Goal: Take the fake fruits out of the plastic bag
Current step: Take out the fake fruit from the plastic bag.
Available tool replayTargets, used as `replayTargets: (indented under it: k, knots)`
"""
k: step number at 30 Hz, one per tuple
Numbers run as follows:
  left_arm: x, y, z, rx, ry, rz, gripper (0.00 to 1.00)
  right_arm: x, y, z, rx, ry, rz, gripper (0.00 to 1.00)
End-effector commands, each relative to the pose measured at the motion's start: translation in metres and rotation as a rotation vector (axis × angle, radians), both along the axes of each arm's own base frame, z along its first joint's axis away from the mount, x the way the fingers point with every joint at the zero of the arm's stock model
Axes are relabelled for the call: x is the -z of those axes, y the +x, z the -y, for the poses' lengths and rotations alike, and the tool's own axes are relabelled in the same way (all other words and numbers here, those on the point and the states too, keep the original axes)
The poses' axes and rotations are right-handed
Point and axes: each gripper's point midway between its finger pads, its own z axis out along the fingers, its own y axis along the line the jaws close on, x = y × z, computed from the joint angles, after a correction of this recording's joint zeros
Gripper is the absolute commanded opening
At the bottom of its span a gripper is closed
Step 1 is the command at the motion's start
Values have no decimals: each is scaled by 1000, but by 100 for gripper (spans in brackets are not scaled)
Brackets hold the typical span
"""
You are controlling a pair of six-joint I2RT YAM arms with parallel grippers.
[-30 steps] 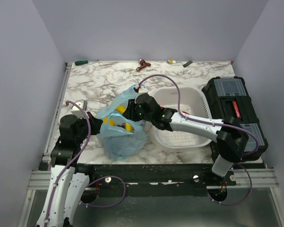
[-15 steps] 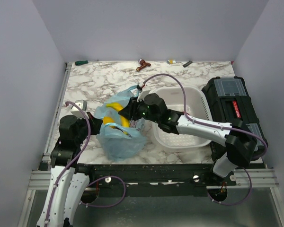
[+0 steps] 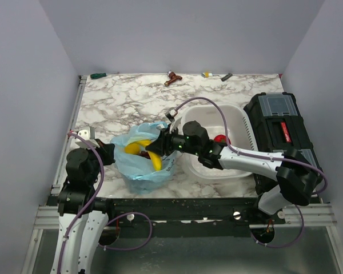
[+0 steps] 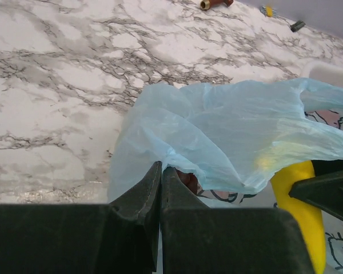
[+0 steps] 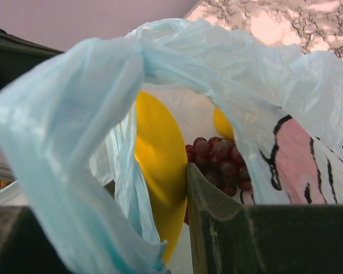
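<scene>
Red fruit lies in the basket. My right gripper will move up from the bag (image 3: 138, 169), then to the right in the top view, lower the banana into the basket and release it there.
The light-blue plastic bag (image 3: 138, 169) lies on the marble table left of the basket. The yellow banana (image 3: 153, 159) shows in its open mouth. My left gripper (image 3: 107, 152) is shut on the bag's left edge; in the left wrist view the film (image 4: 217, 125) is pinched between the closed fingertips (image 4: 161, 169). My right gripper (image 3: 162, 145) reaches into the bag's mouth. In the right wrist view the banana (image 5: 160, 165) is gripped between its jaws, against the right finger (image 5: 217, 222). The grape bunch (image 5: 220, 162) and the lemon (image 5: 226, 123) lie behind. Bag film hides the left finger.
A white perforated basket (image 3: 240, 123) stands right of the bag with a red apple-like fruit (image 3: 219, 138) in it. A black toolbox (image 3: 283, 134) sits at the right edge. Small tools (image 3: 172, 77) lie along the back wall.
My right gripper has moved up and toward the near edge in the bag's mouth. My left arm has drawn back to the left, holding the bag's edge. The bag has shifted and its mouth gapes wider.
</scene>
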Motion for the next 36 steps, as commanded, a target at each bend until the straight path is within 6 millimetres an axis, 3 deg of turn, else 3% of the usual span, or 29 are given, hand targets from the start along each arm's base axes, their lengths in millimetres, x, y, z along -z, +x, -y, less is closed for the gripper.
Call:
replayTargets:
  k: [1,4,7,10,13,17,21,27,36]
  knots:
    - [-2,-1,-18,-102,17,3,0,-20,1,-1,-11,3,64,1]
    - [-11,-5,-18,-102,10,53,0,6,36,23,237,-129,22,1]
    - [-16,-6,-11,-62,2,80,0,34,59,51,448,-258,-31,1]
    - [-12,-5,-5,-27,-1,68,0,44,56,47,413,-297,-40,1]
    - [-11,-4,-8,-42,2,67,0,37,41,33,289,-266,-34,1]
    - [-7,-3,-19,-113,7,49,0,9,4,13,38,-164,36,1]
    - [-3,0,-18,-109,5,33,0,-34,-13,16,-17,4,95,1]
    - [-3,2,-10,-64,1,38,0,-89,-3,31,121,201,89,1]
    - [-2,3,3,14,-10,43,0,-141,5,34,188,404,77,1]
